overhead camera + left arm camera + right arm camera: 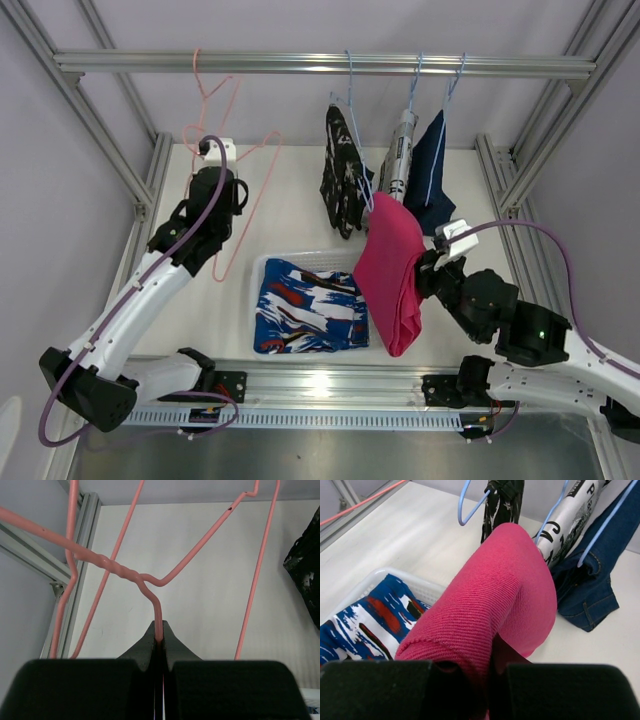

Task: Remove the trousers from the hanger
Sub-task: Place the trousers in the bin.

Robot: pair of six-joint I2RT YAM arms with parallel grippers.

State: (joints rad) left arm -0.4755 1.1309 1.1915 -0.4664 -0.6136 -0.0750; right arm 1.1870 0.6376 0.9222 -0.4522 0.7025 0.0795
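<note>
The right gripper swings the pink trousers to the left in the top view next, then lowers them over the basket.
My left gripper is shut on the wire of an empty pink hanger, seen close in the left wrist view, where the wire runs between the fingertips. My right gripper is shut on the pink trousers, which drape over it above the basket's right edge; in the right wrist view they cover the jaws. The blue, red and white trousers lie in the basket. The black-and-white trousers, white printed trousers and denim trousers hang on blue hangers.
A white basket sits at the table's near middle. A metal rail spans the top and carries the hangers. Aluminium frame posts stand at both sides. A blue hanger holds the black-and-white trousers.
</note>
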